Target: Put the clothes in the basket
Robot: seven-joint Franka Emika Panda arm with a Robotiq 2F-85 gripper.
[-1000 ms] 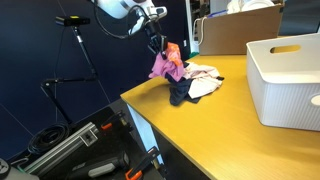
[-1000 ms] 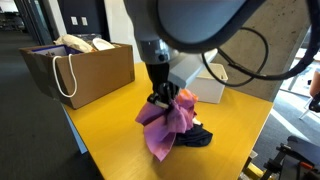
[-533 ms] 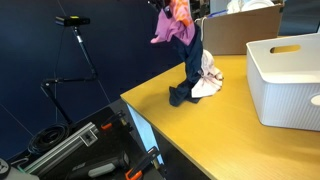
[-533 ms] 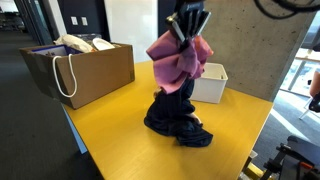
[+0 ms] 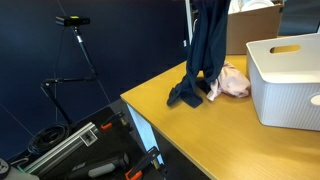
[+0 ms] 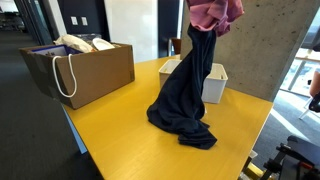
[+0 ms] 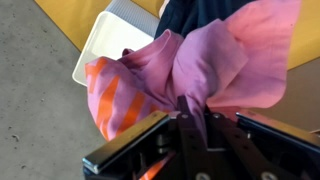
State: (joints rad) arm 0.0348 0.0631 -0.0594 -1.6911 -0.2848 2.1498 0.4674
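Observation:
The pink and orange garment still hangs beside the basket, so my gripper will next carry the heap over the open white basket [image 5: 285, 80] [image 7: 112, 42], then lower and release the garment inside.
My gripper [image 7: 193, 112] is shut on a pink garment [image 7: 215, 60] with an orange striped part [image 7: 110, 95], held high above the table. A long dark navy garment [image 6: 187, 95] hangs from the same bunch, its lower end still on the yellow table [image 6: 110, 125]. It shows in both exterior views, also as a hanging dark cloth [image 5: 203, 55]. The gripper itself is above the top edge in both exterior views. A light pinkish cloth [image 5: 232, 82] lies on the table beside the white basket [image 5: 285, 80]. The basket also shows behind the navy garment [image 6: 215, 82] and below in the wrist view [image 7: 110, 30].
A brown cardboard box [image 6: 75, 68] with handles stands at the table's far corner. The cardboard box [image 5: 255, 25] stands behind the clothes. Tripods and cables [image 5: 75, 100] are on the floor past the table edge.
My gripper has risen well above the table with the pink garment, out of the exterior views. The navy garment has been drawn up with it and now hangs stretched, its end trailing on the table.

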